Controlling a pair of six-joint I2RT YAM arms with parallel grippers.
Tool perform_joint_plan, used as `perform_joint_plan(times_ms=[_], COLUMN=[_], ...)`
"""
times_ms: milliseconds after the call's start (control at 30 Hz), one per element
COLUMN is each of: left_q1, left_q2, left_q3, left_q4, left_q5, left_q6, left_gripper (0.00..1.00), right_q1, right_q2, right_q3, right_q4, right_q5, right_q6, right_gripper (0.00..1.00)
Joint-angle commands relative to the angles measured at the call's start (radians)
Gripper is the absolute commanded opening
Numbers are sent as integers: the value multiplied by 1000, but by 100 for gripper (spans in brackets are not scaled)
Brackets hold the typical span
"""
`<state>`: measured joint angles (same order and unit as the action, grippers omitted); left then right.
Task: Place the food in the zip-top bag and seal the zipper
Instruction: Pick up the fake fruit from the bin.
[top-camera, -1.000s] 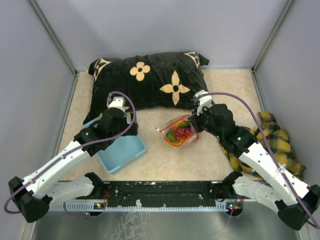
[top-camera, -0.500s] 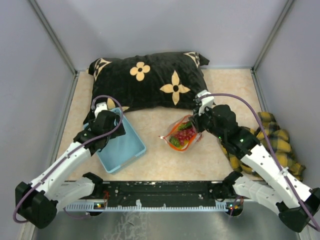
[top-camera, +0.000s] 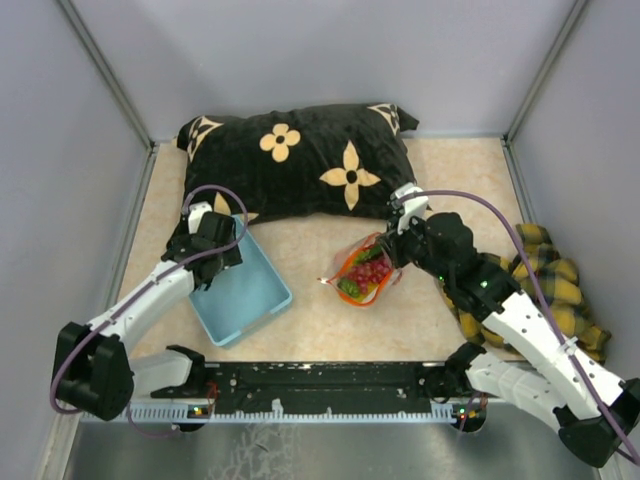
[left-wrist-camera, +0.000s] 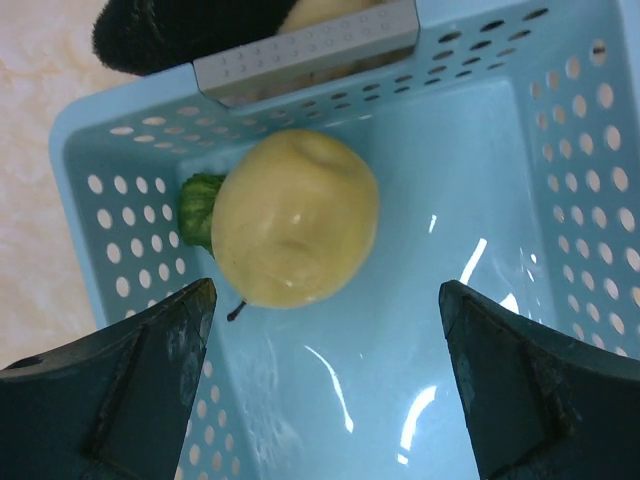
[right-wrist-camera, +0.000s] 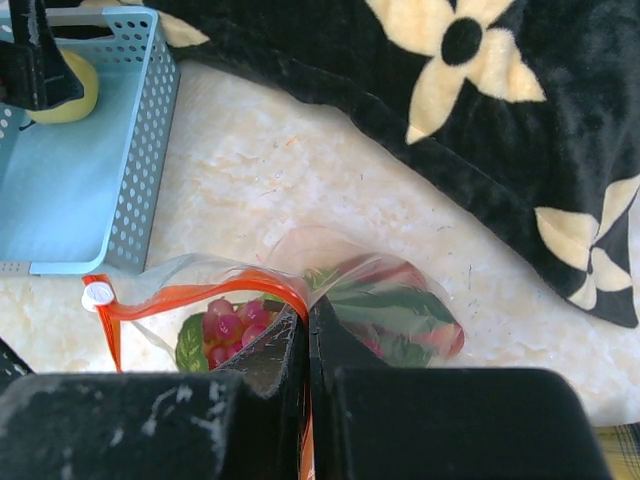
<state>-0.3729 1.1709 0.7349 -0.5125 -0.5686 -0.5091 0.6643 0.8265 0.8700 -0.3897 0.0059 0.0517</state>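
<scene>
The yellow pear-like fruit (left-wrist-camera: 296, 219) still lies below and beyond the fingertips, so next my left gripper needs to lower and move outward to straddle the fruit.
The clear zip-top bag (top-camera: 364, 273) lies mid-table with its mouth open, red-pink grapes (right-wrist-camera: 228, 326) and other toy fruit inside. Its orange zipper (right-wrist-camera: 200, 292) arcs along the mouth. My right gripper (right-wrist-camera: 308, 318) is shut on the bag's zipper edge and holds it up; it also shows in the top view (top-camera: 393, 247). A yellow pear-like fruit (left-wrist-camera: 295, 230) with a green leaf lies in the far corner of the light blue basket (left-wrist-camera: 560, 180). My left gripper (left-wrist-camera: 325, 310) is open, its fingers inside the basket just short of the fruit; it also shows in the top view (top-camera: 207, 240).
A black pillow with cream flowers (top-camera: 300, 160) lies along the back, touching the basket (top-camera: 245, 290). A yellow plaid cloth (top-camera: 560, 285) is bunched at the right under my right arm. Grey walls enclose the table.
My left gripper has come down and a little left to the basket's far left corner. My right gripper has barely moved, still holding the bag's edge.
</scene>
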Motion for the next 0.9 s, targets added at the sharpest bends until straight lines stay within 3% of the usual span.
perform_joint_plan(times_ms=[0,767,867], left_q1=[36,104,104], left_q2=[33,308,309], left_q3=[34,57,53], left_q4=[77,165,165], left_q5=[-41,81,102], left_q6=[45,64,59], left_gripper=[99,100,96], right_q1=[-2,-3,-3], right_q2=[-42,-47,-45], right_q3=[13,4,2], right_q4=[98,95,98], right_q5=[-15,9,10], right_q6=[-6,-10,-10], right_gripper=[0,0,0])
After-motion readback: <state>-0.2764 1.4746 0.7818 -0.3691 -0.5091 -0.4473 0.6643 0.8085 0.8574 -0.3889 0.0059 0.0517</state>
